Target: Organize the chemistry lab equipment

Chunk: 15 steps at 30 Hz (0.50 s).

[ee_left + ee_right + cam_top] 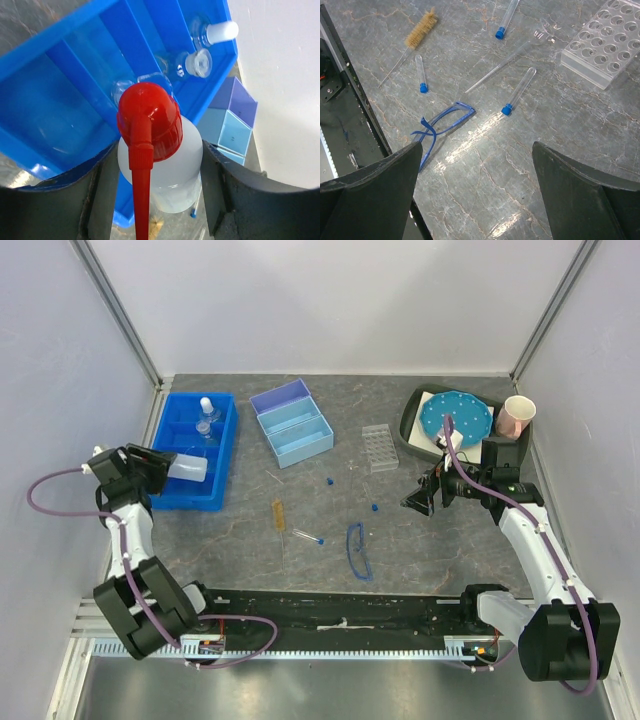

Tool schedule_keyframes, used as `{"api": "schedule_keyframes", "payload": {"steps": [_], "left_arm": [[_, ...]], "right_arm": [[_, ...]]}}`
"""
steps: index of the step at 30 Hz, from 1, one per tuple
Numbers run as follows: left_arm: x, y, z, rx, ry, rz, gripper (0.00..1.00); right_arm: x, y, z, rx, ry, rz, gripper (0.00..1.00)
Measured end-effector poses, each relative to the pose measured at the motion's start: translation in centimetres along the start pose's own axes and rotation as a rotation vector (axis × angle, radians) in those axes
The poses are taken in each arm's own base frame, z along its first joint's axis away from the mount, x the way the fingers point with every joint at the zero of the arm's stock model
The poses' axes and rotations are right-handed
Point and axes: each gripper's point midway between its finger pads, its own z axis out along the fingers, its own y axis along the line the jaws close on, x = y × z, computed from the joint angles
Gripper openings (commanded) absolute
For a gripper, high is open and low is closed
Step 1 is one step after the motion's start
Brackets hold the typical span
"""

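Observation:
The left gripper lowers the white squeeze bottle into the blue bin's near section (189, 491) (54, 115) next and releases it there, since flasks occupy only the far ones.
My left gripper (165, 468) is shut on the white squeeze bottle with the red nozzle (165, 170) and holds it over the near end of the blue bin (222, 455). Clear glass flasks (200, 62) lie in the bin's far compartments. My right gripper (420, 495) is open and empty above the table, right of the loose items. On the table lie blue-rimmed safety glasses (442, 122), three blue-capped clear tubes (519, 91), a thin glass pipette (500, 70) and an amber-bristled brush (420, 30). No separate amber tube shows.
A light blue divided box with a purple lid (292, 423) stands at the back centre. A clear tube rack (379, 447) stands right of it. A dark tray (412, 435) holds the blue dotted disc (455, 418), with a pink mug (517, 417) beside it.

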Motion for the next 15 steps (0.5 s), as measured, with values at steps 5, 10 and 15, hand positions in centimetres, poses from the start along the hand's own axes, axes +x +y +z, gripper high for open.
{"api": "schedule_keyframes", "payload": {"steps": [5,10,15], "left_arm": [[-1.4,0.3,1.7,-0.04,0.005,0.032,0.2],[-0.6,2.0,2.9,-0.087,0.055,0.033,0.27],[0.7,3.5,3.1,-0.133,0.111,0.041,0.47]], "right_arm": [[0.0,0.0,0.0,0.003,0.003,0.002,0.98],[0.1,-0.1,0.0,0.005,0.006,0.0,0.98],[0.0,-0.1,-0.1,0.006,0.006,-0.002,0.98]]}}
